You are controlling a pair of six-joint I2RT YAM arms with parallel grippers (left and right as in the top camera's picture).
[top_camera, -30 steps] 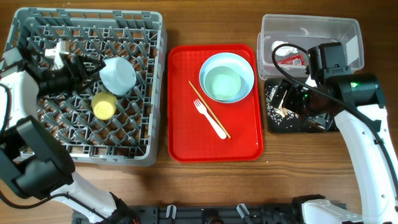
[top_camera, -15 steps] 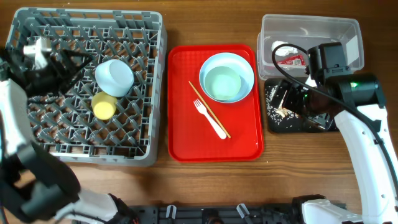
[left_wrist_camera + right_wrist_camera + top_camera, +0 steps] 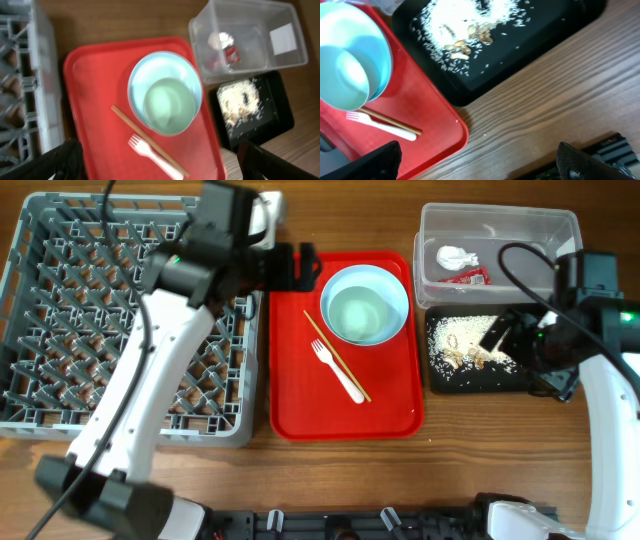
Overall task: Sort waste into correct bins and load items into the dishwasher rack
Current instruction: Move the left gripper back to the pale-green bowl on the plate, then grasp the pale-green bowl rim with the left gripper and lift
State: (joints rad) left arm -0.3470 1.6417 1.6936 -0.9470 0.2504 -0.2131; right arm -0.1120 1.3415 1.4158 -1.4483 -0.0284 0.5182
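The green bowl's rim facing the black tray lies below my left gripper, to its right in the overhead view. My left gripper comes across and down onto it next.
On the red tray (image 3: pixel 300 380) a pale green bowl (image 3: pixel 358 315) sits inside a light blue saucer-bowl (image 3: pixel 395 290), with chopsticks (image 3: pixel 325 340) and a white fork (image 3: pixel 340 375) beside them. The clear tub (image 3: pixel 500 225) holds the paper wad (image 3: pixel 455 255) and the red packet (image 3: pixel 465 277). Rice crumbs (image 3: pixel 470 345) lie in the black tray (image 3: pixel 480 380). My left gripper (image 3: pixel 300 268) is open and empty over the tray's top left edge, beside the grey rack (image 3: pixel 60 330). My right gripper (image 3: pixel 530 360) is open and empty by the black tray's right end. Plate and yellow cup are out of sight.
My left arm lies across the rack's middle and hides part of it. The left wrist view shows the bowl (image 3: pixel 169 106), fork (image 3: pixel 155 156) and tub (image 3: pixel 250 30). The right wrist view shows the black tray (image 3: pixel 530 45) and bare wooden table (image 3: pixel 545 115).
My left arm swung from the rack's left side to its top right corner by the red tray. A pale cup and the yellow cup seen in the rack no longer show. My right arm moved right, uncovering the black tray.
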